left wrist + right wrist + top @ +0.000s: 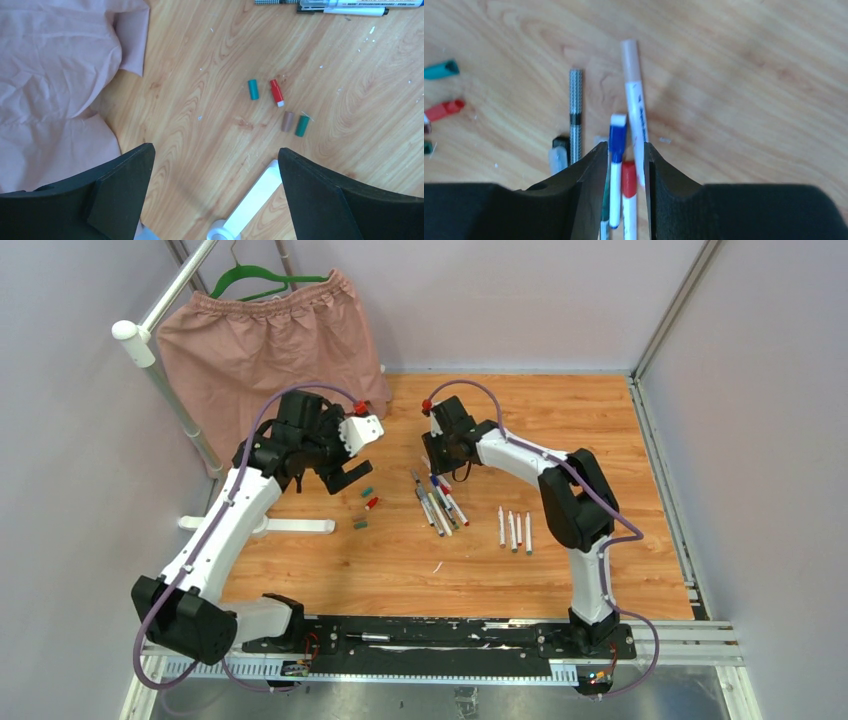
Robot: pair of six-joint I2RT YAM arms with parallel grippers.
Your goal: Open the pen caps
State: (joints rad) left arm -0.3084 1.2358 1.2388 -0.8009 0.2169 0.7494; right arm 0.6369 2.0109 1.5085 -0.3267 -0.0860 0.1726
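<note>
The cream-capped pen lies on the tabletop below. Next I will lower my right gripper onto the pen's white body and close the gripper's fingers there.
Several loose pen caps lie on the wooden table: a teal cap (pixel 253 89), a red cap (pixel 276 92), a brown cap (pixel 287 121) and a green cap (pixel 302 125); they also show in the top view (pixel 368 497). My left gripper (pixel 215 152) is open and empty, above bare wood just near of them. A cluster of pens (pixel 437 502) lies mid-table. My right gripper (pixel 624 150) hovers low over it, jaws narrowly open, straddling a blue-capped pen (pixel 617 142) and a red-capped pen (pixel 628 182). A cream-capped pen (pixel 633 85) lies alongside.
Four more pens (pixel 514 530) lie to the right of the cluster. A black-and-white checked pen (pixel 576 110) lies left of the right gripper. A long white bar (pixel 270 526) lies by the left arm. A pink skirt (pixel 270 340) hangs at the back left.
</note>
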